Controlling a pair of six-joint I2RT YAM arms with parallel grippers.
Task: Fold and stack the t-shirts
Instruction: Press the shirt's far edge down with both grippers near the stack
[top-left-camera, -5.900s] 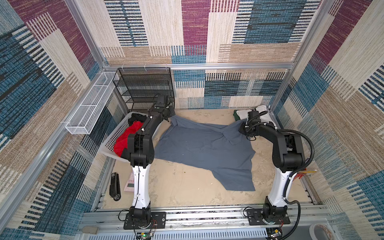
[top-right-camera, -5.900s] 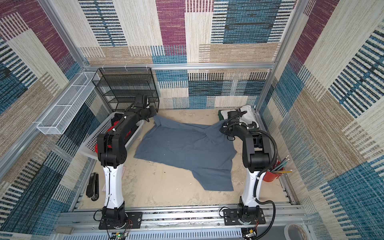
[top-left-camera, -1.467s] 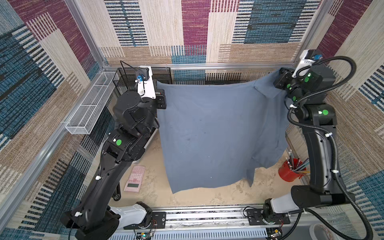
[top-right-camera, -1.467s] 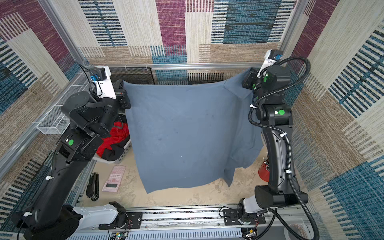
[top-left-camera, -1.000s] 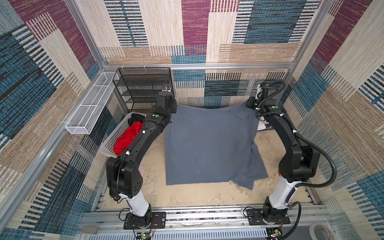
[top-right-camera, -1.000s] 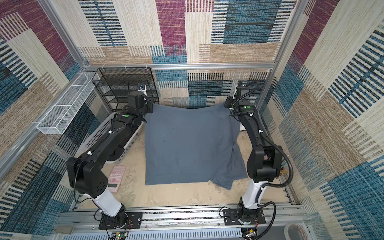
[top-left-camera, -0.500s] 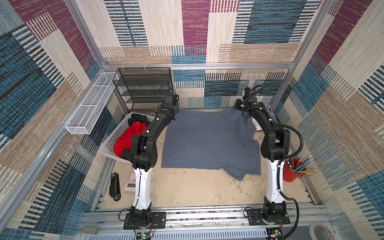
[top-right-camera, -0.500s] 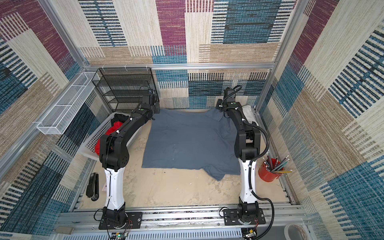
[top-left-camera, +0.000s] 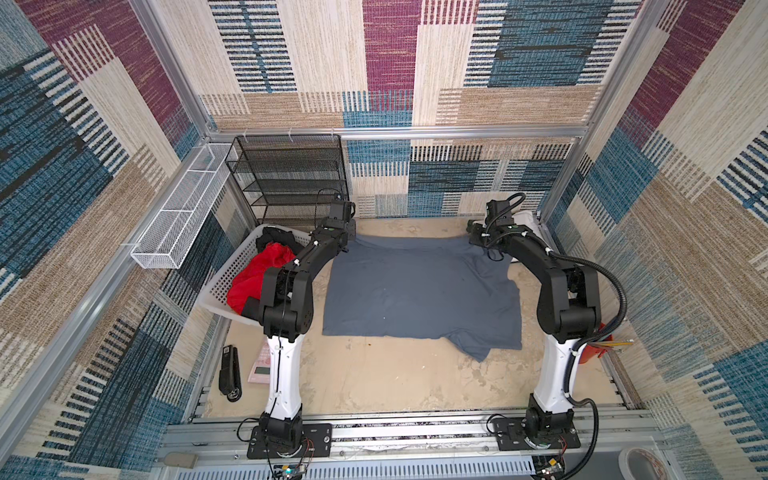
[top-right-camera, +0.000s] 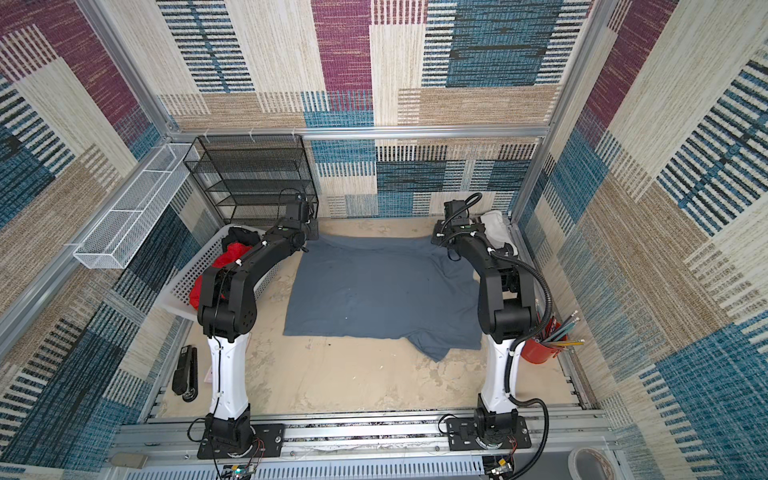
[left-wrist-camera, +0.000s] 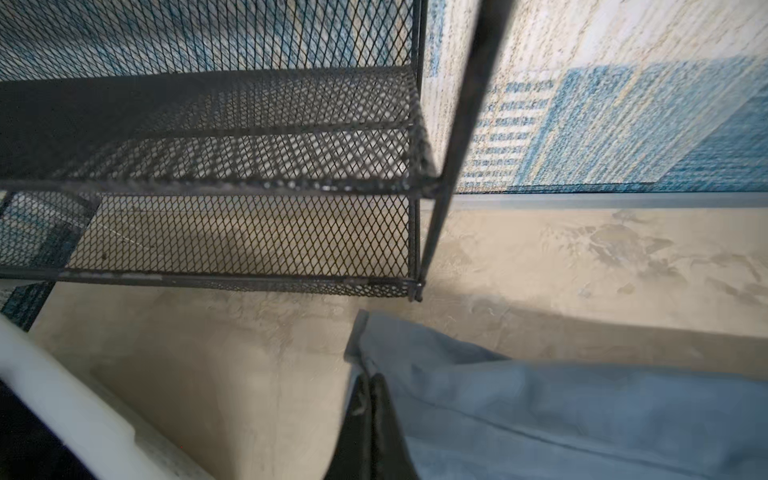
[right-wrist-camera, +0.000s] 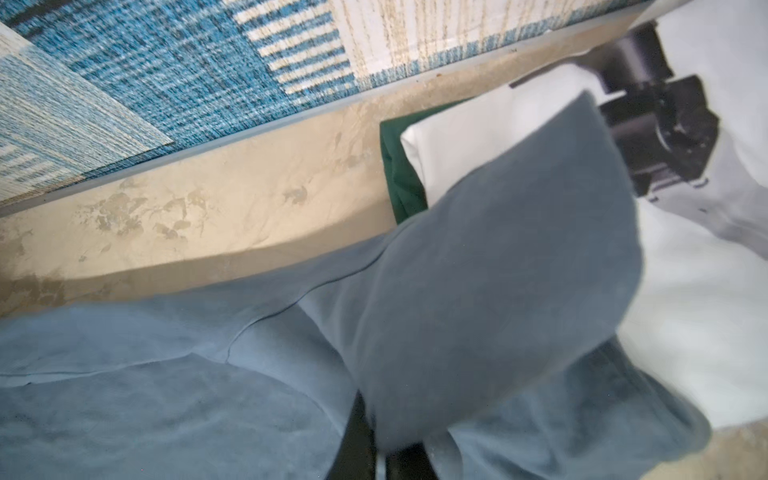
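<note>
The raised fold reaches over the edge of the white t-shirt, so the right gripper will pull back over the slate-grey shirt's flat cloth (top-left-camera: 485, 272) and let go of the fold there.
The slate-grey t-shirt (top-left-camera: 419, 291) (top-right-camera: 382, 286) lies spread flat on the table, with one sleeve bunched at its near right corner. My left gripper (top-left-camera: 349, 237) (left-wrist-camera: 370, 384) is shut on the shirt's far left corner, low over the table. At the far right corner my right gripper (top-left-camera: 474, 235) (right-wrist-camera: 374, 419) is shut on the cloth, and a puffed fold of the shirt bulges over its fingers. Just beyond it lie the white t-shirt (right-wrist-camera: 685, 270) (top-right-camera: 496, 224) with black patches and, under it, the dark green t-shirt (right-wrist-camera: 399, 174).
A white perforated basket (top-left-camera: 232, 270) holding red and black clothes stands left of the shirt. A black mesh shelf (top-left-camera: 291, 178) fills the far left corner, close to my left gripper. A stapler (top-left-camera: 230, 374), a pink calculator (top-left-camera: 259, 368) and a red pencil cup (top-right-camera: 540, 347) sit near the arm bases.
Both arms have come down from holding the grey t-shirt hanging high. The shirt now lies flat on the table, and the grippers have sunk to its far corners, still shut on it.
</note>
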